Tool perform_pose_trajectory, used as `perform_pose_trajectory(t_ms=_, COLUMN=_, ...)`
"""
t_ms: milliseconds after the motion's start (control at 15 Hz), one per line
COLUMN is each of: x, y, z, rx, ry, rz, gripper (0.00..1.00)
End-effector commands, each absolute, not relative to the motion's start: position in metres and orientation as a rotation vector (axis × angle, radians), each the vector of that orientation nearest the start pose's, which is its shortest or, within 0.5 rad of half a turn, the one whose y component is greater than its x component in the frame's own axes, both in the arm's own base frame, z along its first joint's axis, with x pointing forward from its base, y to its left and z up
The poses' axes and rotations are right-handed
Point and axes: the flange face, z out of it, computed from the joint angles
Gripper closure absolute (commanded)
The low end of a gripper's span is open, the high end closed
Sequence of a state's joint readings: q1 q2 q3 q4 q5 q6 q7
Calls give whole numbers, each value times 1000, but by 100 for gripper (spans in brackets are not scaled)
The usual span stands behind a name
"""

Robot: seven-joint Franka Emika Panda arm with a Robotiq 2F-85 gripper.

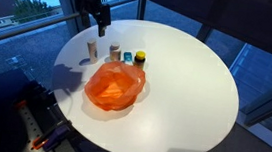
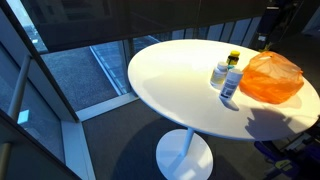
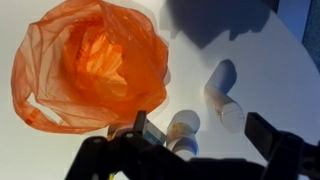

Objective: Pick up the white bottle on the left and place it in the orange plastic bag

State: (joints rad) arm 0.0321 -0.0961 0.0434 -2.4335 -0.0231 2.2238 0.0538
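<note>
My fingers also show the second bottle between them, so next my gripper should move away from the bag and down onto the top of the outer white bottle (image 1: 92, 44).
The white bottle on the left (image 1: 90, 49) stands upright on the round white table (image 1: 185, 91), left of the orange plastic bag (image 1: 115, 86). In the wrist view this bottle (image 3: 222, 95) lies between my finger lines, right of the bag (image 3: 90, 65), whose mouth gapes open. A second white bottle (image 3: 182, 130) stands closer to the bag. My gripper (image 1: 102, 25) hangs above the bottles, open and empty; its fingers frame the lower edge of the wrist view (image 3: 205, 140). The bag (image 2: 272, 77) and the bottles (image 2: 219, 74) also show in an exterior view.
More bottles stand in the row behind the bag: a second white one (image 1: 113, 54), a small blue one (image 1: 127, 57) and a dark one with a yellow cap (image 1: 140, 58). Glass walls and a railing surround the table. The table edge is well behind the bottles.
</note>
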Motion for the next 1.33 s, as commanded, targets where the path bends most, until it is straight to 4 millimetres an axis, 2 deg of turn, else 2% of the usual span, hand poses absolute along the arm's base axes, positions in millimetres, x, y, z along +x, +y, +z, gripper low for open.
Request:
perform_pose_trajectory(t_ms=0, x=456, y=40, z=320, rx=-3153, ry=-119, rz=187, gripper=0)
perform_pose_trajectory(t_ms=400, x=456, y=60, z=293, rx=-3107, ry=-225, rz=161, gripper=0)
perform_pose_trajectory(t_ms=1267, x=465, y=93, z=252, rx=-3070, ry=-416, rz=79, gripper=0)
